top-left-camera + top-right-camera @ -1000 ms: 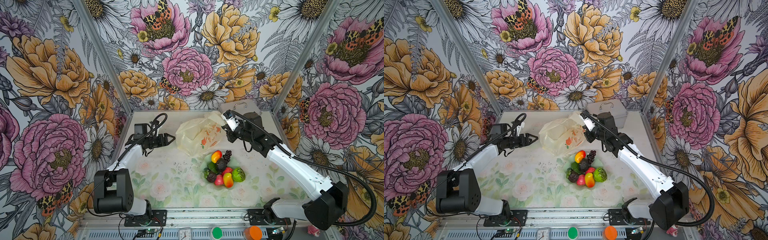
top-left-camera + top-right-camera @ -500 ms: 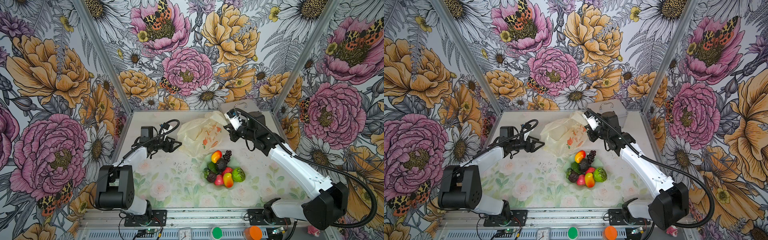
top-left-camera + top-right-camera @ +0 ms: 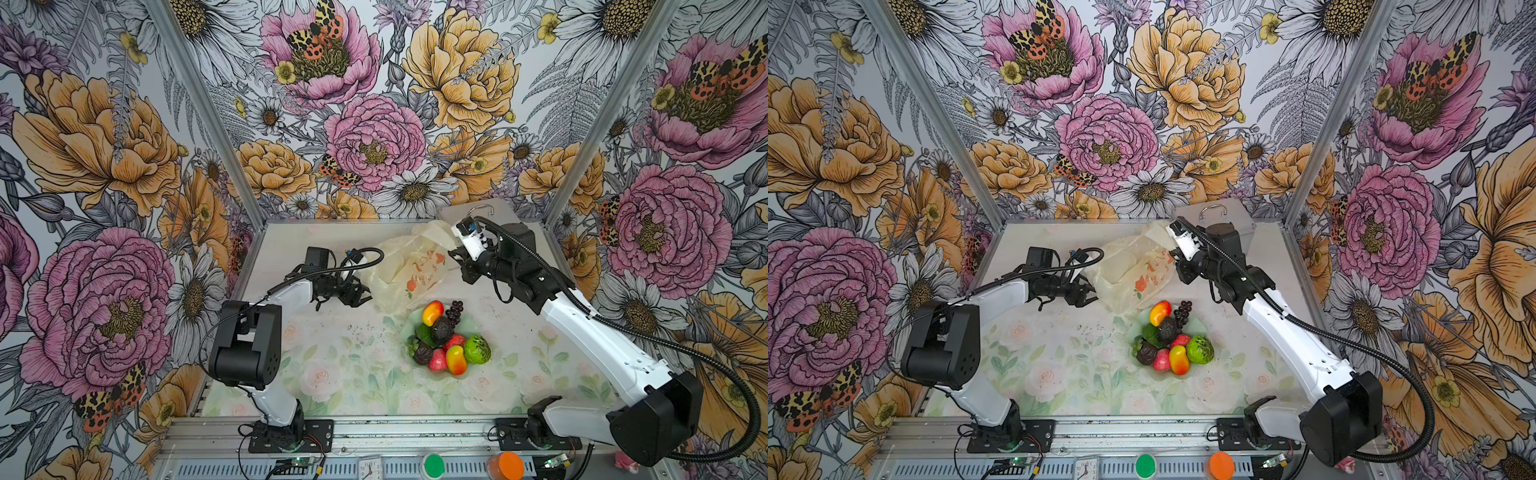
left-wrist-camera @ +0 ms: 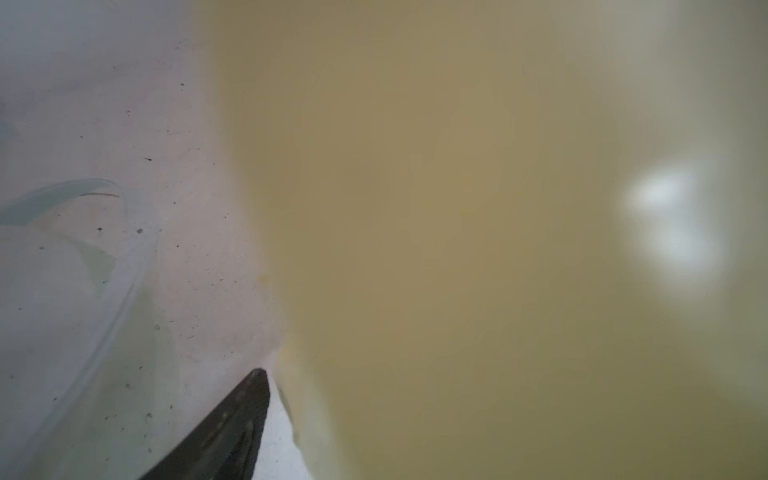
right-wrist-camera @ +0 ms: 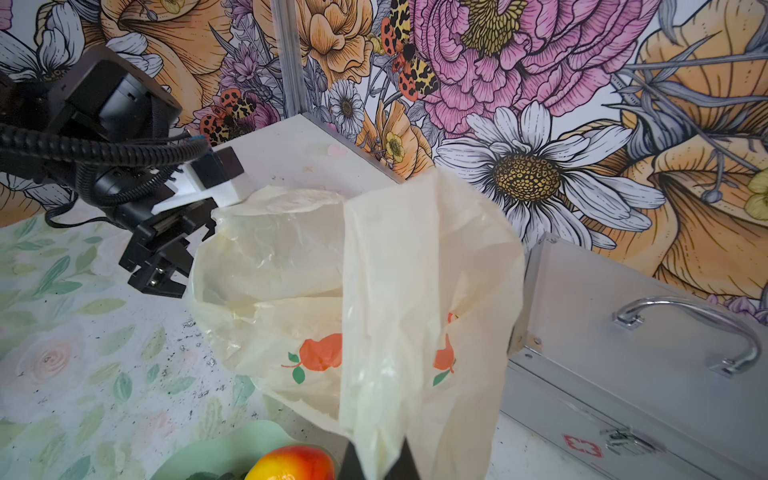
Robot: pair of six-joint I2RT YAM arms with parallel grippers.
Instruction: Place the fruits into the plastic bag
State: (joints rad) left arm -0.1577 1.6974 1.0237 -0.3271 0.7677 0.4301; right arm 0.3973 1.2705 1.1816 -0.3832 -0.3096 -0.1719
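I should move my left gripper toward the bag, onto the bag's loose edge next to the gripper's fingers, and close it, because my right gripper holds only the opposite side of the bag.
The plastic bag (image 3: 405,266) (image 3: 1133,266) (image 5: 291,282), cream with orange fruit prints, lies crumpled at the back middle of the table. My right gripper (image 3: 457,254) (image 3: 1178,259) (image 5: 378,461) is shut on a bunched fold of its right edge and holds it up. My left gripper (image 3: 360,293) (image 3: 1086,293) (image 5: 166,257) is open at the bag's left edge. In the left wrist view the bag (image 4: 457,208) fills the frame, one finger (image 4: 232,428) shows and the other is hidden. The fruits (image 3: 449,340) (image 3: 1173,345) are piled in front of the bag. One mango (image 5: 295,463) shows near my right gripper.
The fruits sit in a pale green dish (image 3: 406,328) (image 5: 216,453). A silver metal case (image 3: 505,212) (image 3: 1225,214) (image 5: 623,332) with a handle stands in the back right corner, just behind my right wrist. Flowered walls close in three sides.
My left arm has swung right across the table up to the bag's left edge, its jaws spreading wider. My right gripper has stayed shut on the bag, shifting slightly right.
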